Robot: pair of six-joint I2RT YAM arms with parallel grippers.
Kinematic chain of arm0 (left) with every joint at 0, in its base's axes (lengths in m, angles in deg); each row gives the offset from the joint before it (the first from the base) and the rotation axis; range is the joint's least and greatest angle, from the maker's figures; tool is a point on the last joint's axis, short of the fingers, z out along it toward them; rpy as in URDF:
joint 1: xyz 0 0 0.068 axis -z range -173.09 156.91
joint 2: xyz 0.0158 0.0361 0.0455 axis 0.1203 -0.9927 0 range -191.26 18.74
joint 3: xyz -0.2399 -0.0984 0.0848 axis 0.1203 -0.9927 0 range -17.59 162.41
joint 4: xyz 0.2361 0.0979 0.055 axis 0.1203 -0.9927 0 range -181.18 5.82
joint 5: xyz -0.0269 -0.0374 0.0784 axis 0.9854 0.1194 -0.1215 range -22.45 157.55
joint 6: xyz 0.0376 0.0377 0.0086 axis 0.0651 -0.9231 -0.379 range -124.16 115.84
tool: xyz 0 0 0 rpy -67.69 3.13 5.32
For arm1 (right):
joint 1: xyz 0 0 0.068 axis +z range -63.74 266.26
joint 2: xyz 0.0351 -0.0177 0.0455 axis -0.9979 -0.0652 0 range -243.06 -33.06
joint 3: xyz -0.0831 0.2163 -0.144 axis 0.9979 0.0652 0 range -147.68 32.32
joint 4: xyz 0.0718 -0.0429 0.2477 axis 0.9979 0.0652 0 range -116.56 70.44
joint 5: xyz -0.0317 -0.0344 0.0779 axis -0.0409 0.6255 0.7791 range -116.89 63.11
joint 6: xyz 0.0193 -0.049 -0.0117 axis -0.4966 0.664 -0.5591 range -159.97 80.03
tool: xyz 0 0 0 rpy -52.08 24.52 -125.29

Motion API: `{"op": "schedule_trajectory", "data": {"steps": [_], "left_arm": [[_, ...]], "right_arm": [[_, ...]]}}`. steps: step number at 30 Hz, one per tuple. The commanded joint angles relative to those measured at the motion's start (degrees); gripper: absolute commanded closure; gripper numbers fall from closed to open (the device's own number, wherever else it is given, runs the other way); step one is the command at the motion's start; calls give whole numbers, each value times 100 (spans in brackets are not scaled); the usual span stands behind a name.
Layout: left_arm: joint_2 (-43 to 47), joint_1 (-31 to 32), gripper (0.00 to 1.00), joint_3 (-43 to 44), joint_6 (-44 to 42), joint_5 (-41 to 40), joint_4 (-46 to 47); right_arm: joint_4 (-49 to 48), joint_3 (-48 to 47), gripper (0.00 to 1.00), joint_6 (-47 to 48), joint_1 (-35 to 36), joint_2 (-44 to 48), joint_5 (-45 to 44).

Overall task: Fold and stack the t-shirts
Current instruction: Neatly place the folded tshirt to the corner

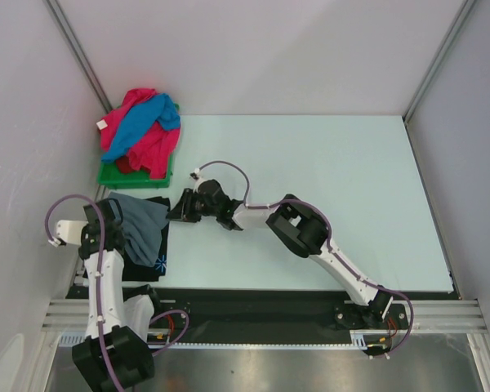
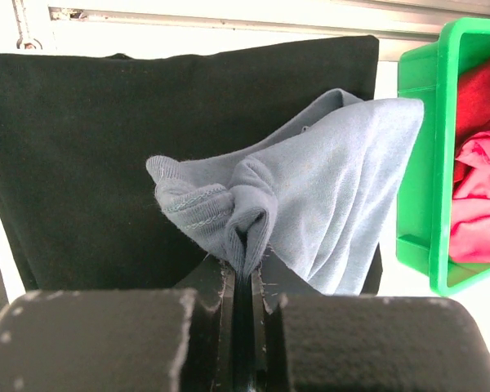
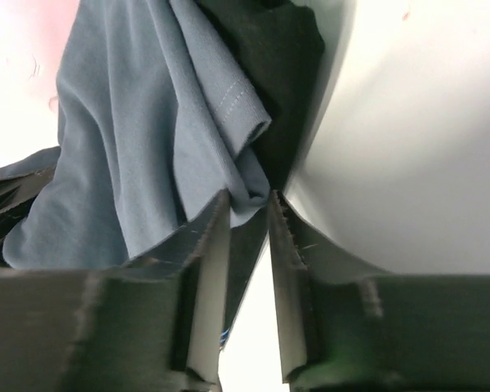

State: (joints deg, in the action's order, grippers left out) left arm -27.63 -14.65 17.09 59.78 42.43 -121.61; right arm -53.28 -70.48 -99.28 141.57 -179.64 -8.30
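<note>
The near part of the black t-shirt is bare, so my left gripper will pull the grey t-shirt back toward the black t-shirt's near edge next, then open.
A slate-grey t-shirt [image 1: 140, 224] lies bunched on top of a flat black t-shirt [image 1: 144, 266] at the table's left front. My left gripper [image 1: 113, 212] is shut on a gathered fold of the grey t-shirt [image 2: 343, 188], lifted a little over the black t-shirt [image 2: 82, 163]. My right gripper [image 1: 176, 211] is at the pile's right edge. In the right wrist view its jaws [image 3: 249, 200] stand narrowly apart, with a hemmed corner of the grey t-shirt [image 3: 131, 122] hanging between the tips and the black t-shirt [image 3: 278, 49] behind. Pink [image 1: 151, 145] and blue [image 1: 139, 126] t-shirts are heaped at the back left.
The green plastic tray [image 1: 113, 175] holding the pink and blue heap stands just behind the black t-shirt, close to the left wall; its rim [image 2: 425, 163] is right beside the grey cloth. The pale table [image 1: 335, 188] stretches to the right.
</note>
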Motion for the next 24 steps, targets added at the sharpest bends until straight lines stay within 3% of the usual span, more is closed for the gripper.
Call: {"op": "schedule_trajectory", "data": {"steps": [1,3,8,24], "left_arm": [[-21,-50,99,206,-127,43,139],[-39,-50,99,206,-119,34,139],[-56,-50,99,206,-154,-80,139],[-382,-304,98,92,-514,-397,306]], "right_arm": [[-70,-275,74,103,-29,-19,75],[-44,-319,86,217,-29,24,84],[562,-714,97,875,-73,7,22],[1678,-2481,98,1431,-495,-783,233]]}}
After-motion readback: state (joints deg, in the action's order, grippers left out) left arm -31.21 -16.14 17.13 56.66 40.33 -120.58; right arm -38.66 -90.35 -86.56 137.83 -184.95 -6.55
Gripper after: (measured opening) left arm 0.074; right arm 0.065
